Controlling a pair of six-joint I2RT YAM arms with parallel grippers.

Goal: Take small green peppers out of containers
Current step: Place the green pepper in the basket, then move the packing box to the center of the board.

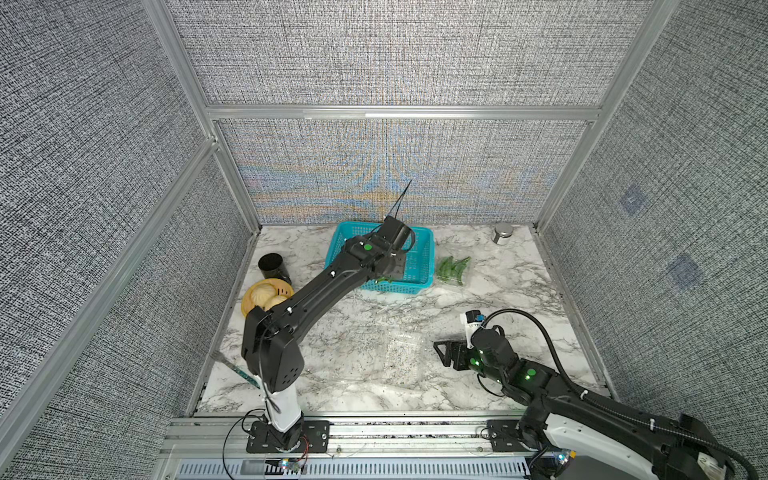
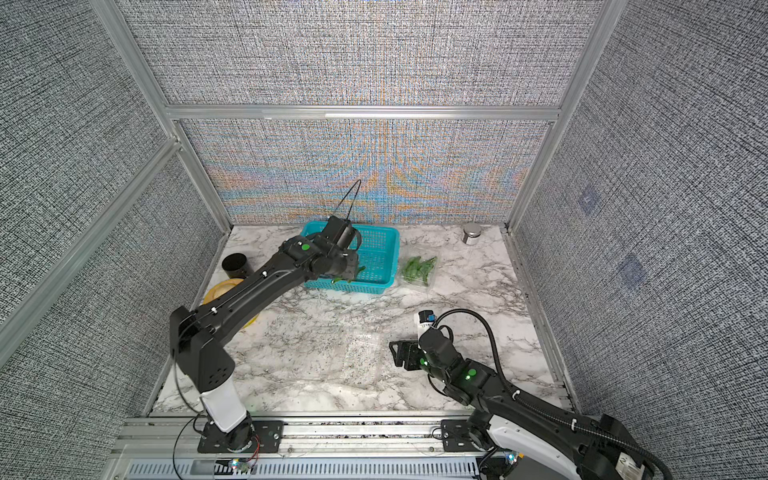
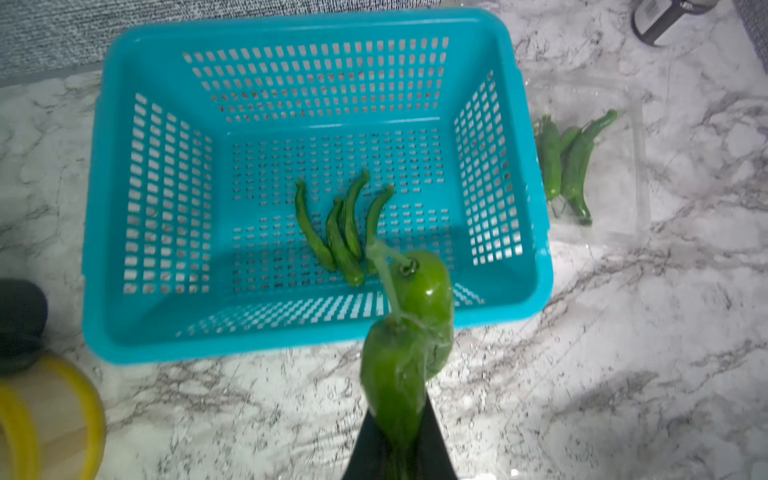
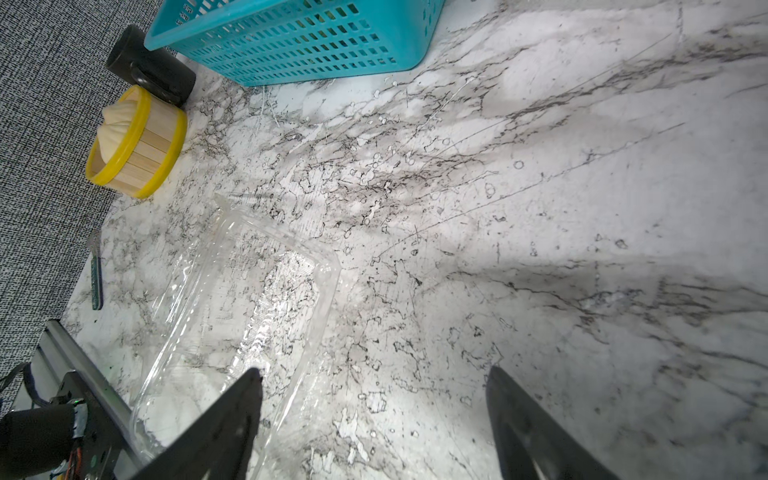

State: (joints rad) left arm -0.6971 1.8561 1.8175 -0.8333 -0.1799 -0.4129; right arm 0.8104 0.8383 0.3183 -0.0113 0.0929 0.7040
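Note:
My left gripper moves down and outward past the teal basket's near rim next and releases both peppers onto the basket's bottom, since several others already lie gathered there.
My left gripper [image 3: 401,436] is shut on two small green peppers [image 3: 405,345], held stems-out just above the near rim of the teal basket [image 3: 291,25]. Several more peppers [image 3: 340,232] lie on the basket floor. Right of the basket stands a clear container [image 1: 464,277] with several peppers [image 1: 451,268] inside, seen in both top views and in the left wrist view. A second clear container [image 4: 249,299] lies empty at the front middle of the table. My right gripper [image 4: 374,382] is open beside that container's right edge with nothing between its fingers.
A black cup [image 1: 273,266] and a yellow round steamer with buns [image 1: 266,295] stand left of the basket. A metal tin [image 1: 502,234] sits at the back right corner. A thin green-handled tool [image 1: 241,374] lies at the front left edge.

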